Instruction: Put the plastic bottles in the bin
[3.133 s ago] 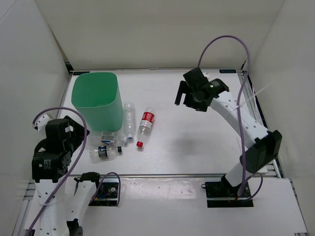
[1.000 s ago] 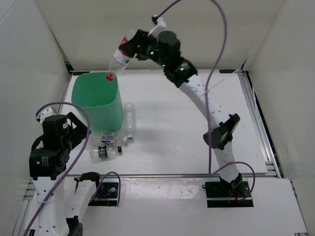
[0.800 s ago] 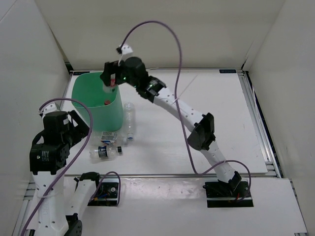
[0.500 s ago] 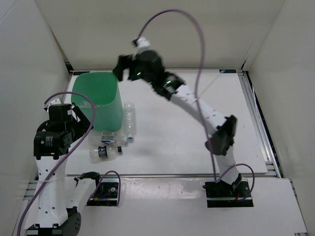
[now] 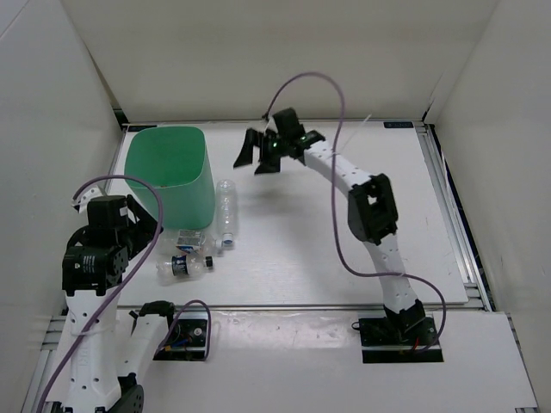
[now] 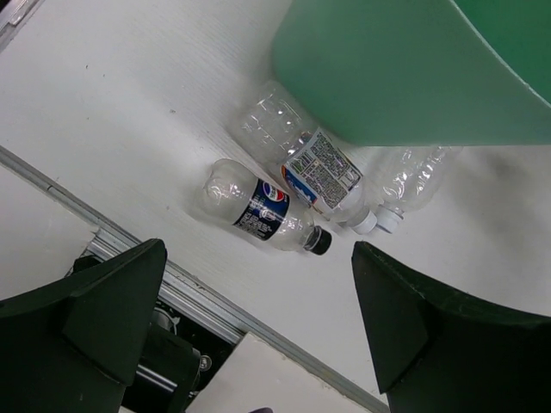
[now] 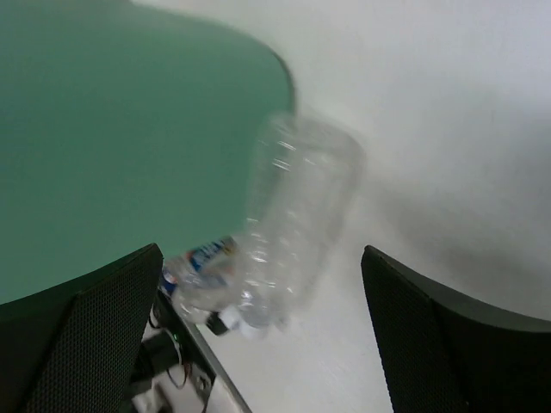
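Note:
Next, my right gripper moves down and back toward the bin (image 5: pixel 168 176), then closes around the middle of the plain clear bottle, which lies nearest its open fingers.
The mint-green bin (image 5: pixel 168 176) stands at the back left. Three plastic bottles lie by its near right side: a plain clear one (image 5: pixel 225 209), a white-labelled one (image 5: pixel 191 240) and a dark-blue-labelled one (image 5: pixel 182 265). The red-labelled bottle is out of view. My right gripper (image 5: pixel 256 157) is open and empty, just right of the bin's rim, above the table. Its blurred wrist view shows the bin (image 7: pixel 112 129) and the clear bottle (image 7: pixel 297 215). My left gripper (image 5: pixel 136 225) is open and empty, high above the bottles. Its wrist view shows the dark-blue-labelled bottle (image 6: pixel 263 209), the white-labelled bottle (image 6: pixel 314 168) and the bin (image 6: pixel 405 69).
White walls close the table in on the left, back and right. A metal rail (image 6: pixel 129 249) runs along the near table edge, close to the bottles. My right arm (image 5: pixel 370 206) stretches across the middle of the table.
My right gripper carried the red-labelled bottle over the bin and let it go inside. It has since drawn back to the right of the rim, open. My left arm shifted slightly.

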Motion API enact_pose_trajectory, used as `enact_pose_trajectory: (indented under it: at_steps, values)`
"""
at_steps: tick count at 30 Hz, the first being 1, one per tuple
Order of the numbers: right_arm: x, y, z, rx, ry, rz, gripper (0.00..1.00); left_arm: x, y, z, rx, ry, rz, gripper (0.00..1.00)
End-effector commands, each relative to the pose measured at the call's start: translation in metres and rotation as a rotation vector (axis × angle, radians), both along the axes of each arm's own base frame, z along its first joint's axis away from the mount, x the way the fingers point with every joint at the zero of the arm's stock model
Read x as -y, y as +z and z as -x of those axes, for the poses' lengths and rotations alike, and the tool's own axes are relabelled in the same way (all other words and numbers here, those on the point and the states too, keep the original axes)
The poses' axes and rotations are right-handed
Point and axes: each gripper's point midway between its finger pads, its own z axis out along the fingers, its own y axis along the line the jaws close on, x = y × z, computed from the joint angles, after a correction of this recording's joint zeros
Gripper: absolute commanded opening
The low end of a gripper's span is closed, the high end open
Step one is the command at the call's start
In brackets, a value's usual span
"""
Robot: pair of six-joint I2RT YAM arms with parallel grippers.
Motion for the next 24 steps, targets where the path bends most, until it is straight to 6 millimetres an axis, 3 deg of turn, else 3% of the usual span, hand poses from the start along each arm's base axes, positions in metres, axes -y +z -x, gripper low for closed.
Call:
enact_pose_trajectory:
  at_steps: [1,5,8,10,14,18,24]
  values:
    - [-0.016,-0.025,0.038,-0.202,0.140,-0.036,1.00,-0.004,0.003,0.004,0.045,0.058,0.015,1.00]
    - [-0.030,-0.056,0.051,-0.283,0.180,-0.043,1.00,-0.004,0.013,0.009,0.123,0.088,0.035,1.00]
    - [-0.052,-0.075,0.067,-0.315,0.232,-0.027,1.00,-0.004,0.004,0.014,0.117,0.088,0.035,1.00]
    - [-0.058,-0.094,0.079,-0.352,0.254,0.007,1.00,-0.002,-0.005,0.014,0.101,0.082,0.041,1.00]
    - [-0.074,-0.112,0.105,-0.382,0.287,0.041,1.00,0.000,-0.011,0.014,0.085,0.082,0.053,1.00]
    - [-0.073,-0.141,0.097,-0.356,0.228,0.118,1.00,-0.001,-0.018,0.016,0.038,0.070,0.039,1.00]
    - [-0.065,-0.159,0.094,-0.380,0.198,0.153,1.00,-0.001,-0.025,0.023,-0.004,0.070,0.038,1.00]
